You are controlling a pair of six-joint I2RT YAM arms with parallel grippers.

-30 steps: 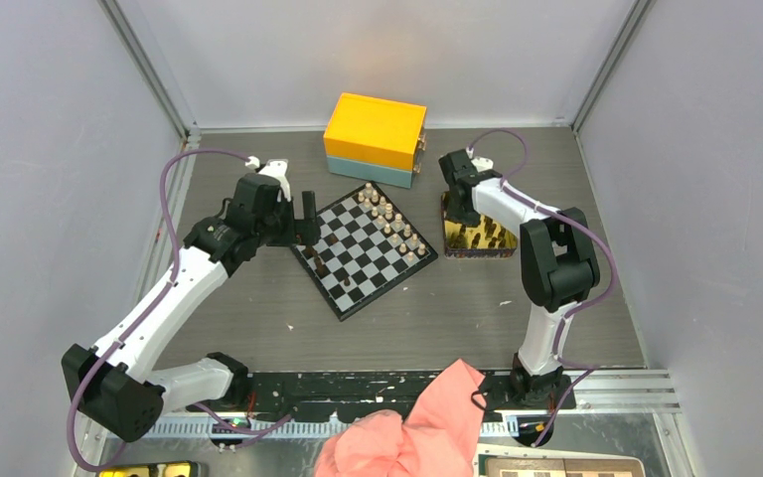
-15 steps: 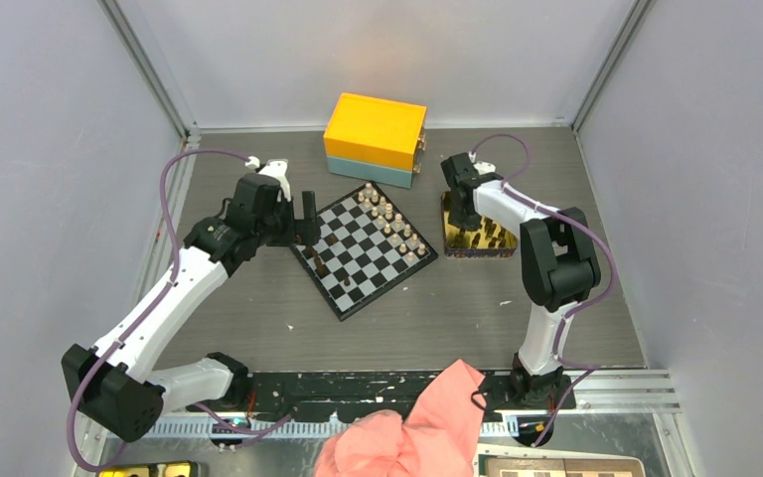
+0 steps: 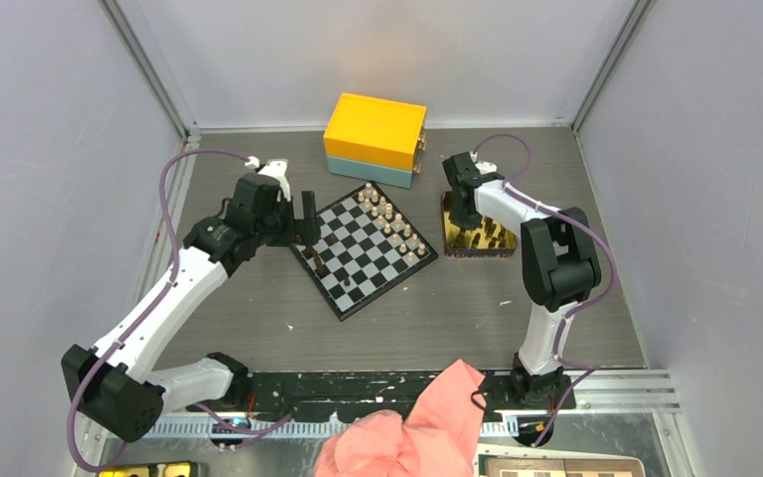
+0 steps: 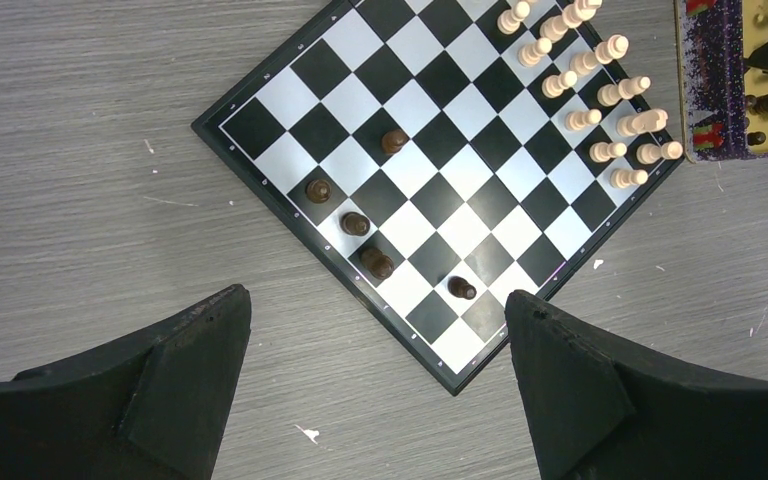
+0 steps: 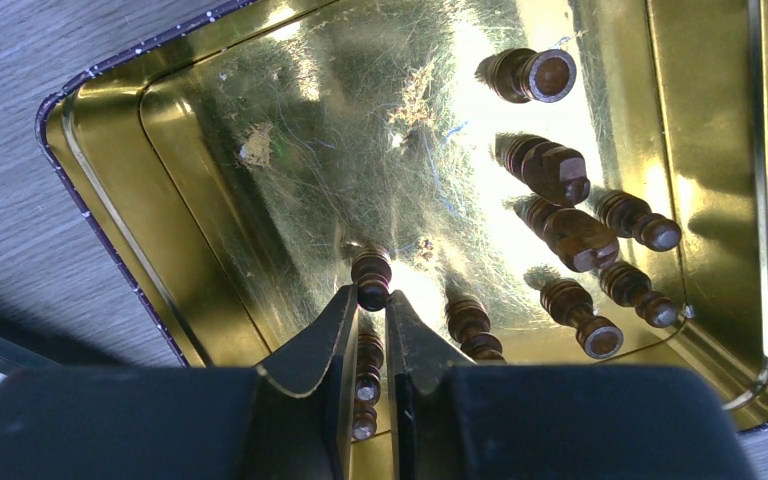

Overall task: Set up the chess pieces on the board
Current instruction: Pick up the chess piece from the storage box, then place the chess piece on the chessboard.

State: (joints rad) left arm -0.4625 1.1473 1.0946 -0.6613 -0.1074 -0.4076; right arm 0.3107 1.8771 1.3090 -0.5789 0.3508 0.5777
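A black square in the gap between dark pieces is empty, so I will raise my right gripper next, move it left in the top view to that square, lower it and let go.
The black-and-white board (image 3: 363,250) lies turned like a diamond mid-table. Light tan pieces (image 4: 600,90) line its far-right edge, and several dark brown pieces (image 4: 356,223) stand near its left edge. My left gripper (image 4: 377,300) hovers open above the board's near-left corner, holding nothing. My right gripper (image 5: 372,292) is down inside the gold tin (image 5: 110,190). Its fingertips pinch a dark brown piece (image 5: 371,272) standing upright on the tin floor. Several more dark pieces (image 5: 550,170) stand upright in the tin to the right.
A yellow and teal box (image 3: 375,134) stands behind the board. The gold tin (image 3: 479,238) sits right of the board. A pink cloth (image 3: 407,427) lies at the near edge between the arm bases. Grey walls enclose the table.
The right gripper's jaws have narrowed onto the dark piece in the tin. The left arm and the pieces on the board have not moved.
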